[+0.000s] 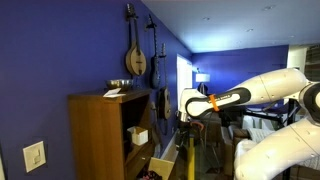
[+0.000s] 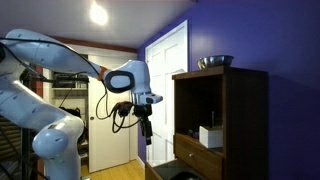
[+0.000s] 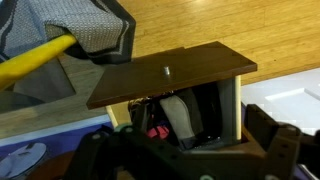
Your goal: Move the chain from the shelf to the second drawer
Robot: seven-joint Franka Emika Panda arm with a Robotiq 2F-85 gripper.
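I will move my gripper outward next, tilting it toward the cabinet, and reach into the open shelf to close there, because that dark shelf lies outward of my gripper.
The brown cabinet shows in both exterior views. Its open shelf compartment point(image 1: 137, 113) point(image 2: 203, 105) has a dark interior. Below it a drawer point(image 1: 158, 164) point(image 2: 196, 151) with pale wood sides stands pulled out. In the wrist view I look down on this open drawer: a brown front panel with a small knob point(image 3: 166, 70) and a dark interior point(image 3: 215, 105). My gripper point(image 3: 180, 142) point(image 2: 147, 131) point(image 1: 186, 122) hangs in front of the cabinet over the drawer. Its fingers are spread apart and nothing shows between them. No chain is visible in any view.
A white box point(image 1: 138, 135) point(image 2: 210, 136) sits in the lower shelf compartment. A metal bowl point(image 2: 215, 62) point(image 1: 119, 84) stands on the cabinet top. A grey object point(image 3: 178, 115) and a pink one point(image 3: 157, 130) lie in the drawer. A white door point(image 2: 165, 90) stands behind my arm.
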